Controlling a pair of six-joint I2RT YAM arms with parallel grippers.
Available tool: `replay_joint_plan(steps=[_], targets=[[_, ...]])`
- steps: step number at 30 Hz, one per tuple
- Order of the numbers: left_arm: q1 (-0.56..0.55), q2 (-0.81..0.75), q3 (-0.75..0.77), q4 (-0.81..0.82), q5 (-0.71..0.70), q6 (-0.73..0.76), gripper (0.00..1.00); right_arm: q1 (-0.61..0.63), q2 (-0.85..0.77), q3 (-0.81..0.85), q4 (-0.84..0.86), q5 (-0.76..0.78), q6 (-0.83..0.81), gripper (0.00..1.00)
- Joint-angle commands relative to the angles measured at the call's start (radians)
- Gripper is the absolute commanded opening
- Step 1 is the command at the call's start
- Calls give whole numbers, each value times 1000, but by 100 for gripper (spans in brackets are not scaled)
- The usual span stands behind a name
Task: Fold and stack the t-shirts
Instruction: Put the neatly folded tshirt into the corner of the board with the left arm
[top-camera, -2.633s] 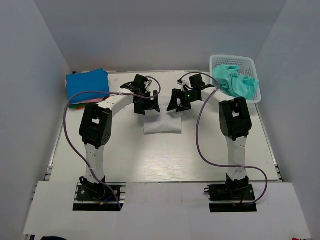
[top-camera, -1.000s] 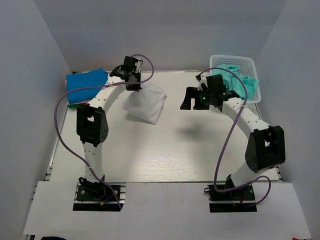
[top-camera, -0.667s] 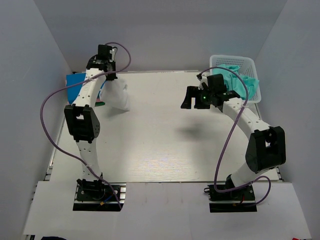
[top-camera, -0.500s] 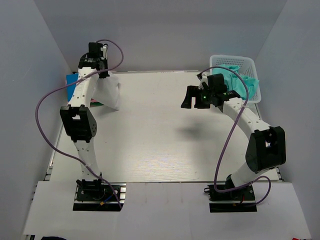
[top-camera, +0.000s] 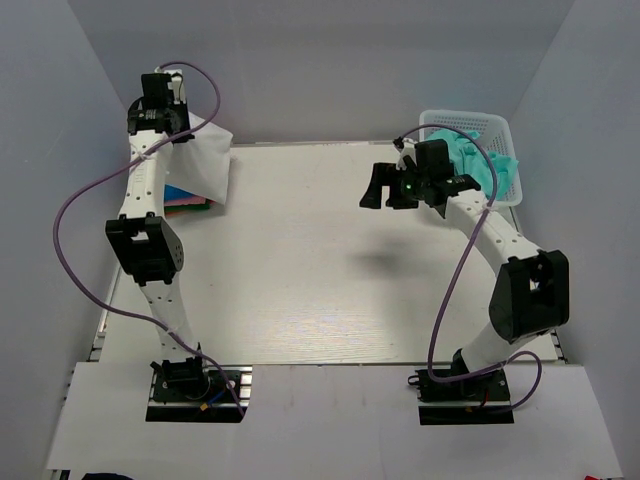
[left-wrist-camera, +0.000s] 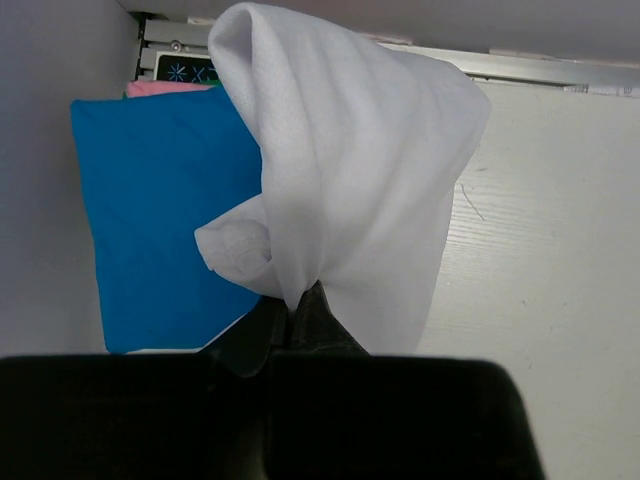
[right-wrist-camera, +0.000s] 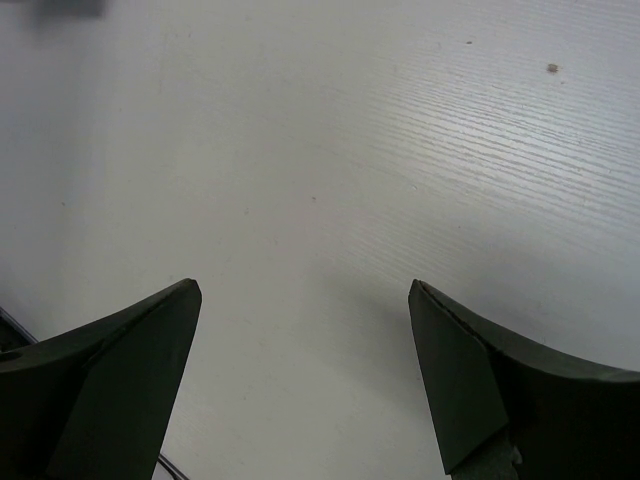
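My left gripper moves toward the grey side next, turning and lowering over the bright blue t-shirt (top-camera: 179, 193) (left-wrist-camera: 165, 220) to release, as the white one hangs partly past the stack.
A folded white t-shirt (top-camera: 207, 162) (left-wrist-camera: 350, 190) hangs in the air at the back left, with my left gripper (top-camera: 178, 128) (left-wrist-camera: 295, 308) shut on its edge. Directly below it lies a stack of folded t-shirts topped by a bright blue one (left-wrist-camera: 160, 220) (top-camera: 176, 192). A pink edge (left-wrist-camera: 165, 88) shows underneath the blue one. Crumpled teal t-shirts (top-camera: 480, 162) fill the white basket (top-camera: 470, 120) at the back right. My right gripper (top-camera: 385, 197) (right-wrist-camera: 305, 290) hovers open over bare table, left of the basket, holding nothing.
The grey side wall stands close to the left of the stack and the raised left arm. A metal rail (left-wrist-camera: 520, 65) runs along the table's back edge. The white tabletop (top-camera: 320, 280) stretches between the two arms.
My left arm has lifted the white t-shirt from the table's middle and swung it left and back, over the stack. The right arm has risen off the cloth and now holds still.
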Motion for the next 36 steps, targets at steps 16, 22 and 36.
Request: replay_joint_plan(steps=[16,22,36], targets=[[128,65,53,183,-30,-64,0,1,90,147,54,8,23,90],[174,105,64,219,-60,-121,0,2,130,171,55,2,47,90],[238,181,61,320,-17,-247,0,1,207,266,38,-9,58,90]])
